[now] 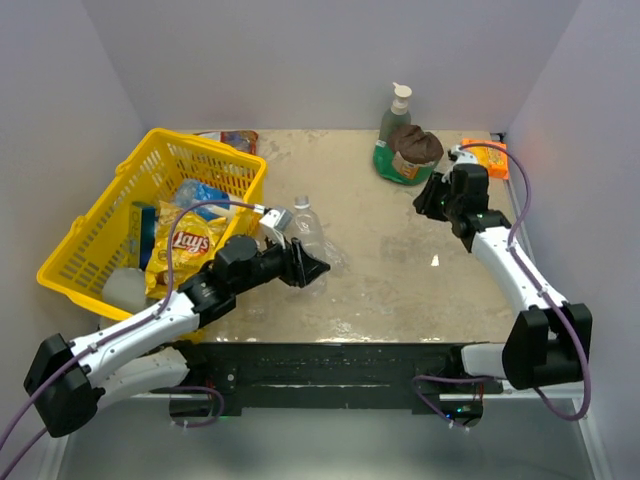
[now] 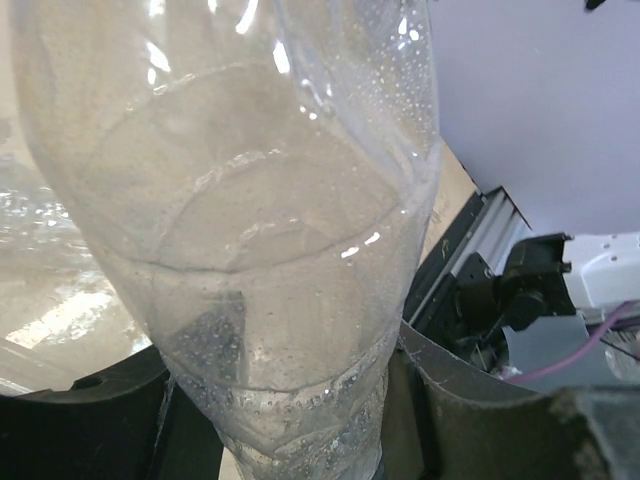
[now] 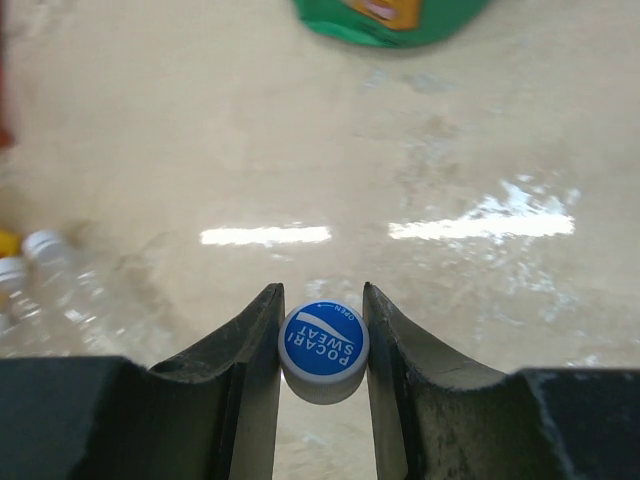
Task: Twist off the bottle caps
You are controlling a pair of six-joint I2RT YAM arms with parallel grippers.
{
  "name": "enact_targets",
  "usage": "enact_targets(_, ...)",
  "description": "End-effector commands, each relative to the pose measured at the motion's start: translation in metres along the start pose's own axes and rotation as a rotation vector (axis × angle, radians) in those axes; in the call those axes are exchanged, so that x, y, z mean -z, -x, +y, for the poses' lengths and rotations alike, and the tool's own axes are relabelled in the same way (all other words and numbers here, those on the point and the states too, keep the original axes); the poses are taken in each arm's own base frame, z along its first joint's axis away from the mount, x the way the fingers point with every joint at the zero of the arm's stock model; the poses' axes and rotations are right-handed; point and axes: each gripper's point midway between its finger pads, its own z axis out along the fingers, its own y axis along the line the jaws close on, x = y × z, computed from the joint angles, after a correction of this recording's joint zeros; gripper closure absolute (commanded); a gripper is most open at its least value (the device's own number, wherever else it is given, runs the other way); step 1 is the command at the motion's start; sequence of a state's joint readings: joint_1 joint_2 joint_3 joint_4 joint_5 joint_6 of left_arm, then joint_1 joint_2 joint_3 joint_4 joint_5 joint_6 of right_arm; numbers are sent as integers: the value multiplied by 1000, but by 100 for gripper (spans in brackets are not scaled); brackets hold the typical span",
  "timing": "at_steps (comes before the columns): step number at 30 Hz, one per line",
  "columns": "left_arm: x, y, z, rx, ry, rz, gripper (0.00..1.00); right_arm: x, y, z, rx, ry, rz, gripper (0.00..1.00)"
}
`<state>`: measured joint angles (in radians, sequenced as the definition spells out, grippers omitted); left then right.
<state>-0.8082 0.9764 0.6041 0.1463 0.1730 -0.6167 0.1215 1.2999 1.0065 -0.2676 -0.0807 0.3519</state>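
Note:
My right gripper turns and brings the cap down next onto empty table in front of the orange packet, beside the green pack, since the cap is off.
My left gripper [image 1: 310, 268] is shut on the lower body of a clear ribbed bottle [image 1: 309, 232] near the table's middle left. In the left wrist view that bottle [image 2: 250, 200] fills the frame, misted inside, squeezed in the left gripper [image 2: 295, 430]. My right gripper [image 1: 427, 198] is at the back right, above the table. It is shut on a blue-topped bottle cap [image 3: 323, 343] printed POCARI SWEAT, held edge to edge in the right gripper [image 3: 322, 345]. Two more bottles [image 3: 45, 265] with white caps lie at the far left of the right wrist view.
A yellow basket [image 1: 225, 160] with a Lay's chip bag [image 1: 185, 245] stands at the left. A green pump bottle [image 1: 396, 112] and a brown-topped green pack [image 1: 408, 155] are at the back. An orange packet [image 1: 487, 155] lies at the back right. A small white glint of light shows on the table.

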Motion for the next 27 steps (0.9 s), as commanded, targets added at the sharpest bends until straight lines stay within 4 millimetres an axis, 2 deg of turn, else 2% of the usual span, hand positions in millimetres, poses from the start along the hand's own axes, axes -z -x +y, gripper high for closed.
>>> enact_targets(1,-2,38,1,-21,66,-109,66,-29,21,-51,-14,-230,-179,93)
enact_targets(5,-9,47,4,-30,78,-120,66,-48,12,-79,2,-334,-168,92)
enact_targets(10,-18,59,7,-44,87,-125,66,-68,10,-107,-3,-411,-157,92)
enact_targets(11,-18,62,8,-49,92,-129,66,-77,2,-114,-2,-428,-128,92)
enact_targets(13,-23,66,11,-61,98,-128,66,-84,6,-121,-1,-449,-130,92)
enact_targets(16,-27,79,16,-81,111,-147,66,-98,-1,-135,1,-490,-99,91)
enact_targets(17,-28,83,20,-85,121,-156,66,-101,4,-137,2,-499,-105,91)
enact_targets(18,-30,91,20,-93,123,-169,66,-107,-2,-143,3,-514,-85,91)
enact_targets(22,-35,109,29,-115,136,-195,66,-119,-8,-154,7,-553,-59,90)
enact_targets(24,-38,117,34,-117,133,-206,65,-122,-4,-160,16,-580,-58,90)
enact_targets(25,-39,119,36,-116,134,-208,65,-126,-10,-164,19,-590,-38,89)
enact_targets(27,-43,124,44,-111,141,-206,65,-132,-6,-167,11,-601,-29,89)
